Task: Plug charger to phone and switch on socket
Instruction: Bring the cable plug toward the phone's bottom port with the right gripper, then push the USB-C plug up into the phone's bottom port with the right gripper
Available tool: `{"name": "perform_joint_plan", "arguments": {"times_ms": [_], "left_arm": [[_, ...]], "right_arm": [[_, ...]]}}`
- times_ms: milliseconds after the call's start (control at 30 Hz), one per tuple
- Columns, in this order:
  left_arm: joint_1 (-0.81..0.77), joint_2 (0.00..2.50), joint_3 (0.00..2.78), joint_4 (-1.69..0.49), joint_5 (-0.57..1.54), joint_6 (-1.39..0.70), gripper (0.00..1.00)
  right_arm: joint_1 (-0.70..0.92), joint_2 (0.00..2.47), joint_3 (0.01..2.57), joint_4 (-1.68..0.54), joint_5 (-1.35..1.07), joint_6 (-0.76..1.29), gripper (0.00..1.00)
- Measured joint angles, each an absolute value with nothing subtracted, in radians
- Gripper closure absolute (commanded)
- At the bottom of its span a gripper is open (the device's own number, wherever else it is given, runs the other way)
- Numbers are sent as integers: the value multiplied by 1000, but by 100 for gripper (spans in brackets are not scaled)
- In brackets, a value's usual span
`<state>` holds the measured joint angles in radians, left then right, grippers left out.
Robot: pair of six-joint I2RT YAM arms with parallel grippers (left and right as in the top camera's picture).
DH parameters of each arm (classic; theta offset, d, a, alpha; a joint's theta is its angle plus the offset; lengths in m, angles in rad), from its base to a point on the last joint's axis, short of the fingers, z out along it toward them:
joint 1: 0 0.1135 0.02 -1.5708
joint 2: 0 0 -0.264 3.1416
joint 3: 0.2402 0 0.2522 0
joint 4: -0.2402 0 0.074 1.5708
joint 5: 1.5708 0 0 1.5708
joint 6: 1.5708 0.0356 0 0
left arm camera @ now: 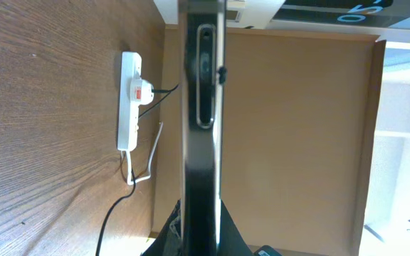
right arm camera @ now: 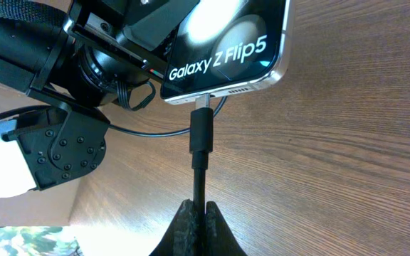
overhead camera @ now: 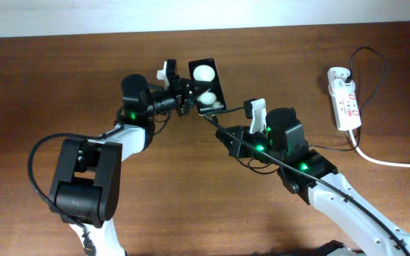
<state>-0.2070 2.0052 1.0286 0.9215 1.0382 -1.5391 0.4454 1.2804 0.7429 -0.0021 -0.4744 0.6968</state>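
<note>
My left gripper should keep holding the phone [overhead camera: 208,87] up for now, because the plug's metal tip still shows below the port and my right gripper needs to push it in first.
The phone [overhead camera: 208,87] is a black slab with two white patches, held above the table by my left gripper [overhead camera: 185,94], which is shut on it. In the left wrist view the phone [left arm camera: 201,142] stands edge-on between the fingers [left arm camera: 201,238]. My right gripper [right arm camera: 199,213] is shut on the charger [right arm camera: 202,139], just behind its black plug. The plug's metal tip meets the port on the phone's [right arm camera: 226,50] bottom edge. In the overhead view the right gripper [overhead camera: 224,134] sits just below the phone. The socket [overhead camera: 344,98] lies at the far right; it also shows in the left wrist view [left arm camera: 128,99].
A thick white cord [overhead camera: 397,162] runs from the socket to the right edge. A thin black cable loops above the socket [overhead camera: 376,60]. The left arm's base [overhead camera: 84,178] stands at the lower left. The table's back edge meets a white wall.
</note>
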Motion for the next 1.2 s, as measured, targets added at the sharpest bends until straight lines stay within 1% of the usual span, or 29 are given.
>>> {"name": "perform_joint_plan", "arguments": {"times_ms": [267, 1200], "left_arm": [[-207, 2005, 1029, 921, 1038, -1529, 100], [-194, 2005, 1029, 921, 1038, -1510, 100]], "right_arm": [[445, 1331, 743, 28, -472, 734, 96], [445, 1331, 743, 33, -513, 738, 96]]}}
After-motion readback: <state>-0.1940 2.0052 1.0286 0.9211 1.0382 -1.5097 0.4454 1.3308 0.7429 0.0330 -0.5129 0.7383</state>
